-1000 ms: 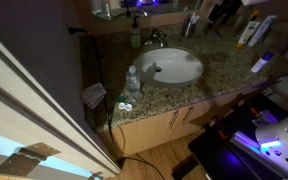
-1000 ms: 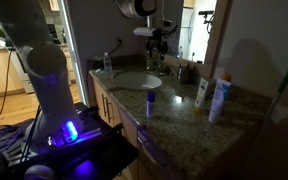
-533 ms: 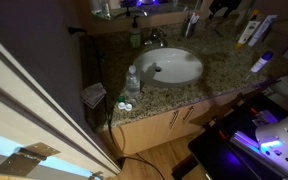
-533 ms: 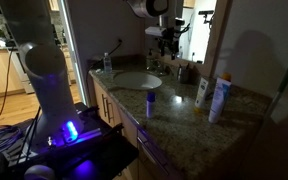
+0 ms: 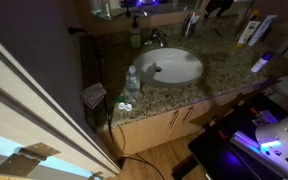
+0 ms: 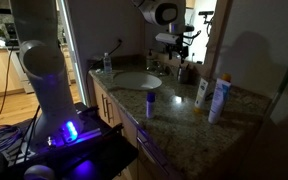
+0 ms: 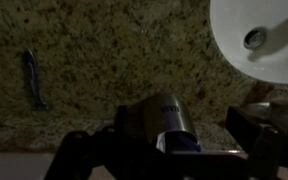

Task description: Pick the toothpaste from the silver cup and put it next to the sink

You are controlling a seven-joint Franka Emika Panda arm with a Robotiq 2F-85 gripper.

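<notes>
The toothpaste tube's whitish end shows at the silver cup's opening between the gripper's open fingers, so the robot should next move its gripper outward over that opening and then down to that end.
The silver cup fills the middle of the wrist view, lying between my gripper's two dark fingers, which stand wide apart and open. A whitish end with some blue shows at the cup's mouth; it looks like the toothpaste. In both exterior views the gripper hangs over the cup at the back of the counter, behind the sink. The white basin also shows in the wrist view. The gripper holds nothing.
A white-and-yellow box and a blue-and-white tube stand on the granite counter. A clear bottle stands by the basin, a faucet behind it. A slim bluish item lies on the counter.
The gripper has moved toward the back of the counter and now hangs over the cup. Nothing was taken hold of.
</notes>
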